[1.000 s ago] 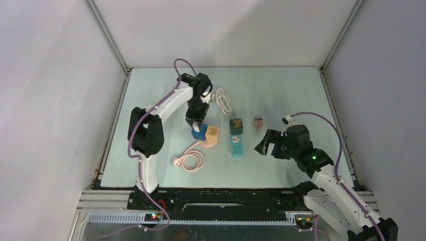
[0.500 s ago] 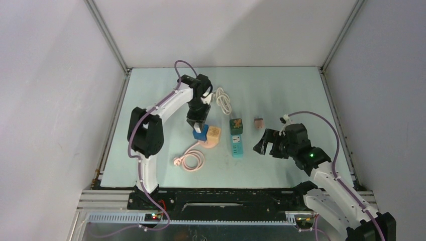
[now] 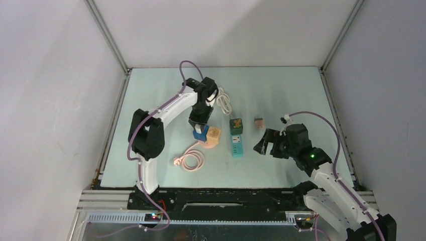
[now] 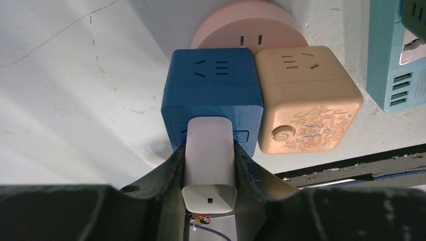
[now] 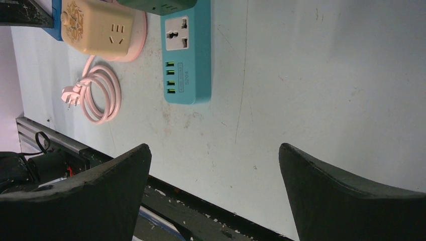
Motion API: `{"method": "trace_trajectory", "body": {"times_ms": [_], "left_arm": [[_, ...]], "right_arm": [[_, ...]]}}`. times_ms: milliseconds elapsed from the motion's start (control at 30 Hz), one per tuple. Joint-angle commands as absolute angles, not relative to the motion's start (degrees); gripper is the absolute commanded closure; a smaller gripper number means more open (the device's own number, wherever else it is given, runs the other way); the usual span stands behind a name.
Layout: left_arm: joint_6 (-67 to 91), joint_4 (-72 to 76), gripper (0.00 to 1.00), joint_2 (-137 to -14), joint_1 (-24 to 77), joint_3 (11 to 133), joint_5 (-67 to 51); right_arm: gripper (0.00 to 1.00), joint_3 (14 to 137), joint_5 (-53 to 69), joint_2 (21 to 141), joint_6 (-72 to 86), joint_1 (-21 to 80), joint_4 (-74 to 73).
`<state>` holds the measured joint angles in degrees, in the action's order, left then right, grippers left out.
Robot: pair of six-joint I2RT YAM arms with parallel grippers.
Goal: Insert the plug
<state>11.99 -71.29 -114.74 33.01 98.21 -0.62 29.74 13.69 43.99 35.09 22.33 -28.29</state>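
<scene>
Next, the open right gripper moves outward and down until its fingers straddle the small pinkish block (image 3: 258, 123), which has bare tabletop on both sides.
My left gripper (image 4: 209, 150) is shut on a white plug (image 4: 208, 158). The plug's front end meets the near face of a blue socket cube (image 4: 213, 95); its prongs are hidden. A beige socket cube (image 4: 305, 98) sits beside the blue one, both on a round pink base (image 4: 249, 31). In the top view the left gripper (image 3: 200, 125) stands over the blue cube (image 3: 200, 134). My right gripper (image 5: 215, 165) is open and empty above bare table, in the top view (image 3: 264, 142) to the right of the teal power strip (image 3: 237, 144).
A dark green cube (image 3: 236, 125) sits at the strip's far end. A coiled pink cable (image 3: 190, 160) lies near the front, a white cable (image 3: 224, 102) behind the left arm. A small pinkish block (image 3: 259, 122) lies to the right of the green cube.
The left arm's wrist has shifted only slightly, with the plug still held at the blue cube. The right arm has barely moved.
</scene>
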Motion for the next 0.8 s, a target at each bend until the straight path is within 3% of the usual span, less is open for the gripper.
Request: {"method": "trace_trajectory", "body": {"times_ms": [0, 67, 100, 133, 167, 433, 767], "left_arm": [[10.93, -65.76, 0.92, -120.67, 34.71, 92.13, -0.19], [10.5, -65.66, 0.68, -119.01, 34.69, 93.5, 2.19], [10.2, -65.66, 0.45, -117.96, 34.66, 94.49, 2.99], [9.98, -65.53, 0.14, -116.9, 34.71, 95.54, 3.86], [9.82, -65.29, 0.01, -115.71, 34.72, 96.84, 4.54], [9.06, -54.19, 0.0, -99.3, 34.78, 98.5, 7.26], [10.27, -31.05, 0.0, -61.16, 34.56, 67.45, 11.64]], "right_arm": [[0.0, 29.83, 13.34, 42.64, 34.15, 22.02, -27.8], [0.0, 29.87, 13.67, 42.63, 34.41, 21.96, -27.8], [0.0, 29.8, 13.78, 42.56, 34.45, 21.94, -27.82], [0.0, 29.87, 13.8, 42.5, 34.43, 21.85, -27.8], [0.0, 29.87, 13.69, 42.39, 34.47, 21.86, -27.8], [0.0, 29.88, 12.34, 42.19, 33.3, 20.91, -27.79], [0.0, 36.81, 5.79, 53.99, 26.94, 17.63, -30.62]]}}
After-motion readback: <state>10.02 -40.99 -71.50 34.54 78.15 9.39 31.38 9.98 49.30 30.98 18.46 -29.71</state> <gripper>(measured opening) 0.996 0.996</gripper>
